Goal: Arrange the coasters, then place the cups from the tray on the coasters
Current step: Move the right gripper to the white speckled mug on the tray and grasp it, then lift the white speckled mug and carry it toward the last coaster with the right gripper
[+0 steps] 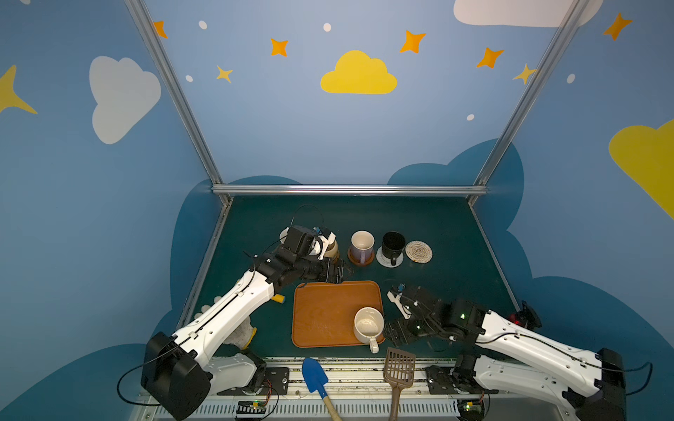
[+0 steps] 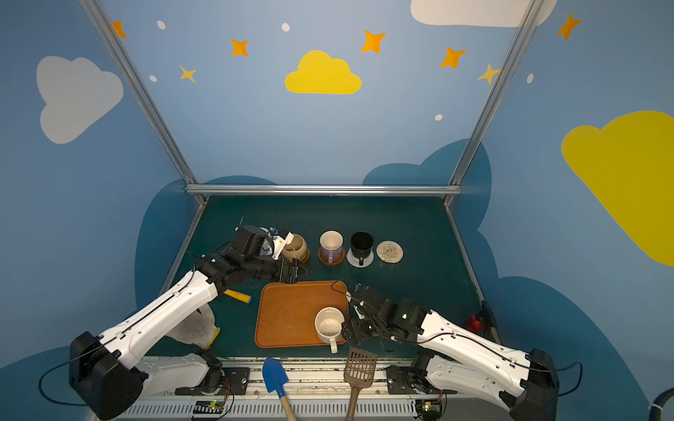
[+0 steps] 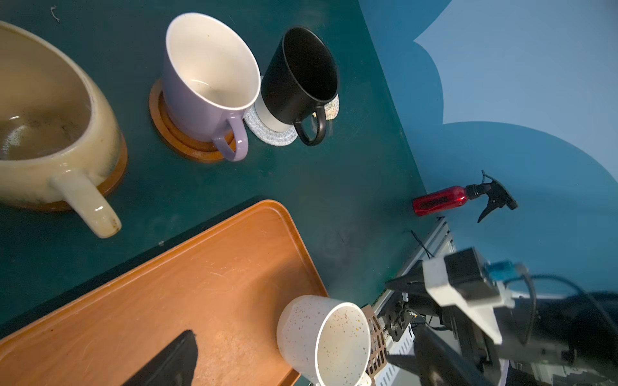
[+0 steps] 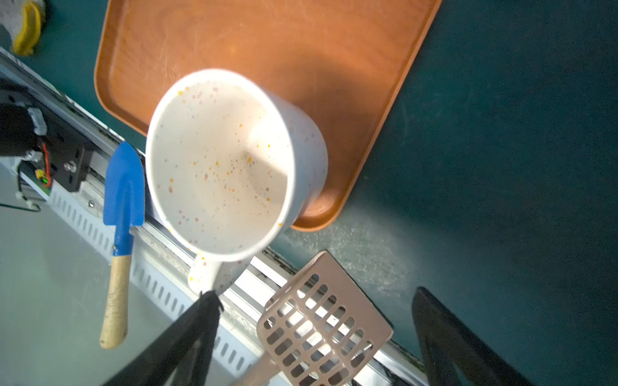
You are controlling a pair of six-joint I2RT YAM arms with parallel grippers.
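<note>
The robot's right gripper will next move down over to the speckled cream cup's handle (image 1: 373, 345) (image 4: 213, 273) and close its open fingers around it, since that handle sticks out toward the front rail.
The orange-brown tray (image 1: 324, 313) holds one speckled cream cup (image 1: 369, 324) at its near right corner, handle toward the front rail. My right gripper (image 1: 393, 330) stands open just right of that cup; in the right wrist view one fingertip (image 4: 207, 300) is at the cup's handle (image 4: 204, 274). Behind the tray, the tan-yellow cup (image 3: 50, 133) and the lavender cup (image 1: 363, 244) each stand on a brown coaster (image 3: 180, 140), the black cup (image 1: 393, 244) on a grey-white coaster (image 1: 383, 259). A beige rope coaster (image 1: 418, 251) lies bare. My left gripper (image 1: 336, 272) is open over the tray's far edge.
A blue trowel (image 1: 314, 377) and a brown slotted scoop (image 1: 399, 368) lie across the front rail. A white-and-yellow glove (image 1: 244, 333) and a yellow-handled tool (image 1: 279, 299) sit under the left arm. A red spray bottle (image 3: 441, 200) stands at the table's right edge.
</note>
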